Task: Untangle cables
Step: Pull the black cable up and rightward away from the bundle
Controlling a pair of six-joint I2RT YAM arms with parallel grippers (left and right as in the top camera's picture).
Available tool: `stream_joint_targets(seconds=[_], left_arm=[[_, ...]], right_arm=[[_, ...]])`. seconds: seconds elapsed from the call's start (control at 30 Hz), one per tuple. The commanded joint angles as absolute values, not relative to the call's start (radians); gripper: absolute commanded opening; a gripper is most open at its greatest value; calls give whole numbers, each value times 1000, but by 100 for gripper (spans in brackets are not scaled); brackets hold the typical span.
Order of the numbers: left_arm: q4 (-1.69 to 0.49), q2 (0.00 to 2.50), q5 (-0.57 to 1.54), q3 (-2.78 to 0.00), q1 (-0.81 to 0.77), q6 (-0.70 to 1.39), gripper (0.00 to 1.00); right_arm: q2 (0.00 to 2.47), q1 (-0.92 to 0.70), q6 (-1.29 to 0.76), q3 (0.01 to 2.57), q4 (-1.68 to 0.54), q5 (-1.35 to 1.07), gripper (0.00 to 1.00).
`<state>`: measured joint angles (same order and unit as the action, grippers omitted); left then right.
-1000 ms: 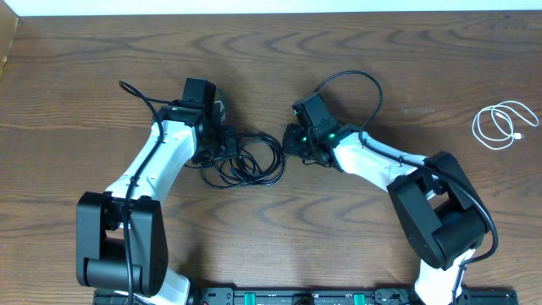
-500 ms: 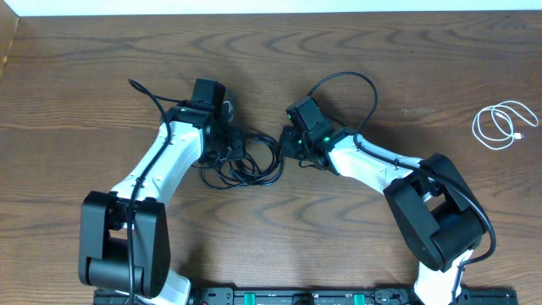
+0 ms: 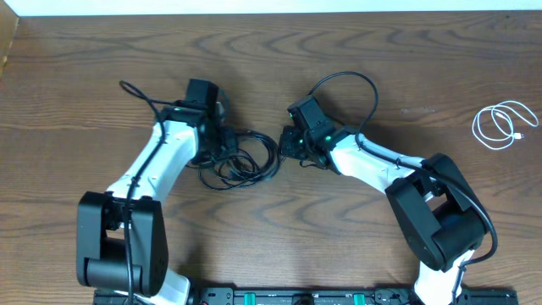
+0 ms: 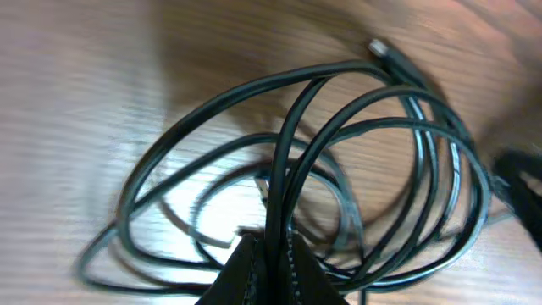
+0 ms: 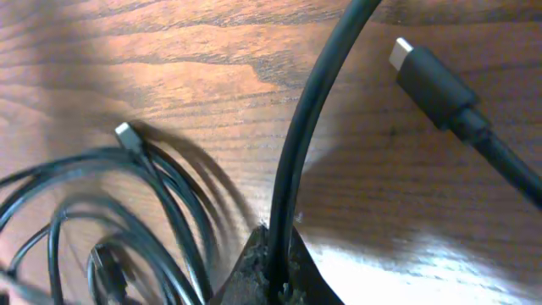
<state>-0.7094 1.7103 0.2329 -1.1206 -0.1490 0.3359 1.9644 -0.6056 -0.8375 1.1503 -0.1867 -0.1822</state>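
Observation:
I next need to lift my right gripper and pull the black cable from the tangle toward the bare wood lying open beside the white cable [image 3: 501, 125]. Then I need to lower and release the black cable.
A tangle of black cables [image 3: 246, 159] lies in loops on the table between my two arms. My left gripper [image 3: 222, 146] is shut on strands of the black cables [image 4: 339, 161] at the tangle's left side; its jaws [image 4: 273, 254] pinch the cord. My right gripper [image 3: 288, 144] is shut on one thicker black cable [image 5: 309, 119] at the tangle's right side, its jaws [image 5: 275, 250] closed round it. A black plug end [image 5: 428, 80] hangs from my right gripper, and a small silver plug tip [image 5: 125, 133] lies on the wood. A white cable [image 3: 501, 125] lies coiled far right.
The wooden table [image 3: 279, 59] runs to a light wall strip at the back. A black rail [image 3: 305, 296] lies along the front edge. Each arm's own black wire [image 3: 140, 93] arcs above it, one by the left arm, one by the right [image 3: 360, 80].
My left arm shifted slightly back to the left after a small move right, tugging the tangle's loops a little. My right gripper stayed nearly still on its cable.

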Motion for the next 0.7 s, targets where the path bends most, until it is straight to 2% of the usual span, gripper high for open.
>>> stream_joint_targets(seconds=[0.0, 0.33, 0.67], left_arm=[[-739, 1715, 170, -1115, -76, 422, 8], [-781, 1715, 163, -1114, 71, 459, 8], [-804, 1718, 110, -1114, 102, 508, 8]], right_arm=[[1871, -574, -776, 1154, -204, -217, 1], [1553, -505, -654, 1154, -285, -216, 1], [1254, -397, -484, 1154, -185, -216, 1]])
